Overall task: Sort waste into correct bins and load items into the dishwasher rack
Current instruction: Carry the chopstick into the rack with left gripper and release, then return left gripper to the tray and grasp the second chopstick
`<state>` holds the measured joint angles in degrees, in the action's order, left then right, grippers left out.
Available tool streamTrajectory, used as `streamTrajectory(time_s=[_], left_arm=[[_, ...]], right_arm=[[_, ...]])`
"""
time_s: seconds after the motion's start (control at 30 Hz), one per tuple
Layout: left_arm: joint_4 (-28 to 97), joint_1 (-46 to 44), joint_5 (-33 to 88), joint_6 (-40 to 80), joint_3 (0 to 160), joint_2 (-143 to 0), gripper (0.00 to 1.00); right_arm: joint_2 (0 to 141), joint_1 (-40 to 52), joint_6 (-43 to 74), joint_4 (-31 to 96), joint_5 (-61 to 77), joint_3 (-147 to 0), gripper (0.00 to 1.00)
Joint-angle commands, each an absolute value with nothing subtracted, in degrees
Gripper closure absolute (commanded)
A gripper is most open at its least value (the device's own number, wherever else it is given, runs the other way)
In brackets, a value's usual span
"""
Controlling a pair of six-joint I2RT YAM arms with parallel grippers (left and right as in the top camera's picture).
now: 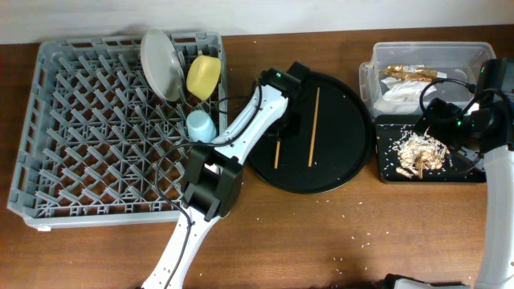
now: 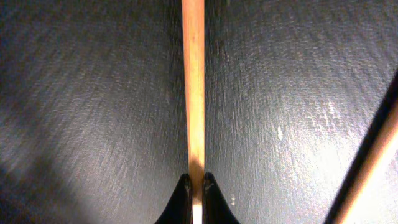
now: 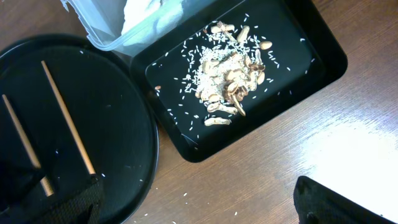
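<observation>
The rack [image 1: 80, 136] beside the blue cup has empty slots, so the left gripper will next go up, take the chopstick to the left in the overhead view and let go of it there.
My left gripper [image 1: 283, 128] [image 2: 194, 182] is shut on one wooden chopstick [image 2: 194, 87] [image 1: 277, 152] low over the large round black tray [image 1: 345, 152]. The other chopstick [image 1: 315, 127] [image 2: 373, 168] lies beside it on that tray. The grey dishwasher rack [image 1: 80, 136] holds the pale plate [image 1: 159, 64], the yellow bowl [image 1: 203, 76] and the blue cup [image 1: 201, 126]. The clear tub [image 1: 474, 54] holds the gold wrapper [image 1: 409, 74] and white napkins [image 3: 149, 18]. The shallow black tray [image 3: 311, 56] holds food scraps [image 1: 419, 152] [image 3: 230, 68]. My right gripper [image 1: 459, 120] [image 3: 199, 205] is open and empty near this tray. The pink cup is out of view.
Rice grains are scattered on the wooden table [image 3: 249, 180] in front of the shallow black tray. The left arm reaches over the rack's right edge to the round tray. The right wrist view also shows both chopsticks [image 3: 68, 118] on the round tray.
</observation>
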<state>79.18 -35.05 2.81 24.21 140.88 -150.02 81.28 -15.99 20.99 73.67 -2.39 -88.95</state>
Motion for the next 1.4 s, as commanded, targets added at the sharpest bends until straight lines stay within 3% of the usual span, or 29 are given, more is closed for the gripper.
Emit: streamTrajectory(time_s=[0.0,0.1,0.27,0.47,0.57,0.63,0.87,0.9,0.93,1.0,1.17,1.23,1.37], left_arm=[[86.0,-32.4,0.3,18.9,153.3,-146.8,0.99],[96.8,-28.8,-4.9,18.5,164.7,-143.7,0.99],[96.7,-22.0,-3.9,10.1,163.0,-129.7,0.99],[96.4,-12.1,-13.6,9.9,128.3,-104.8,1.0],[92.6,-9.5,-12.8,8.4,114.1,-103.5,1.0],[83.5,-9.7,-8.9,1.8,102.7,-103.5,1.0],[65.5,-9.6,-9.0,1.2,83.2,-103.5,1.0],[63.7,-9.6,-9.0,1.2,82.0,-103.5,0.97],[63.0,-9.6,-9.0,1.2,81.8,-103.5,0.76],[62.3,-9.6,-9.0,1.2,81.8,-103.5,0.49],[65.0,-9.6,-5.2,1.3,89.2,-103.5,0.46],[66.5,-10.0,3.2,1.3,98.2,-103.5,0.5],[60.4,-17.2,7.0,5.5,109.4,-103.5,0.54]], right_arm=[[81.0,-16.2,21.5,73.7,-3.3,-88.9,0.01],[81.0,-16.2,21.5,73.7,-3.3,-88.9,0.01],[81.0,-16.2,21.5,73.7,-3.3,-88.9,0.02],[81.0,-16.2,21.5,73.7,-3.3,-88.9,0.01],[81.0,-16.2,21.5,73.7,-3.3,-88.9,0.02],[81.0,-16.2,21.5,73.7,-3.3,-88.9,0.02],[81.0,-16.2,21.5,73.7,-3.3,-88.9,0.02],[81.0,-16.2,21.5,73.7,-3.3,-88.9,0.02],[81.0,-16.2,21.5,73.7,-3.3,-88.9,0.02],[81.0,-16.2,21.5,73.7,-3.3,-88.9,0.02],[81.0,-16.2,21.5,73.7,-3.3,-88.9,0.02],[81.0,-16.2,21.5,73.7,-3.3,-88.9,0.02],[81.0,-16.2,21.5,73.7,-3.3,-88.9,0.01]])
